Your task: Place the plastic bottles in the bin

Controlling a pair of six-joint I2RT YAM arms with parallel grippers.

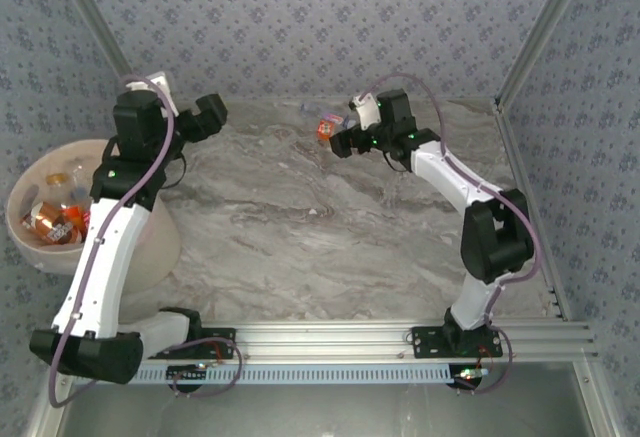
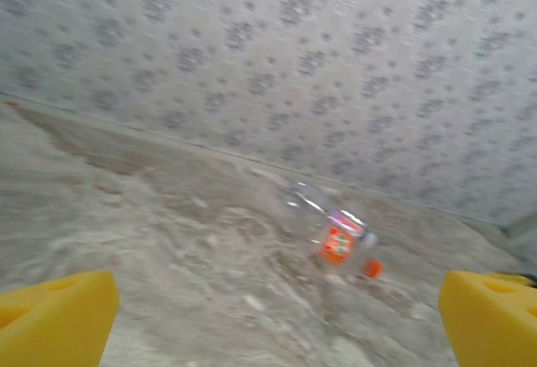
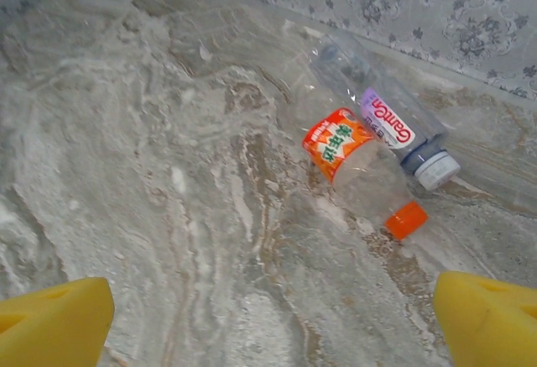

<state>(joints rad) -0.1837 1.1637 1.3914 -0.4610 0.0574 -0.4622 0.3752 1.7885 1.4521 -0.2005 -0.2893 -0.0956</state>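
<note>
The right gripper moves down toward the orange cap and neck next, turning in line with the bottle, since that narrow end lies nearest its open fingers.
Two clear plastic bottles lie side by side on the marble table near the back wall. One has an orange label and orange cap [image 3: 357, 165] [image 2: 337, 244]. The other has a white and purple label and a grey-white cap [image 3: 390, 123]. From above they show as one small cluster [image 1: 325, 127]. My right gripper [image 3: 273, 325] [image 1: 345, 142] hovers open just in front of them, nothing between its yellow fingertips. My left gripper [image 2: 275, 333] [image 1: 208, 117] is open and empty, high up beside the bin [image 1: 155, 247], facing the two bottles from afar. Several bottles [image 1: 55, 219] lie inside the bin.
The patterned back wall [image 1: 330, 27] stands right behind the two bottles. A metal post [image 1: 525, 42] runs along the right side of the table. The bin stands at the table's left edge, partly under the left arm.
</note>
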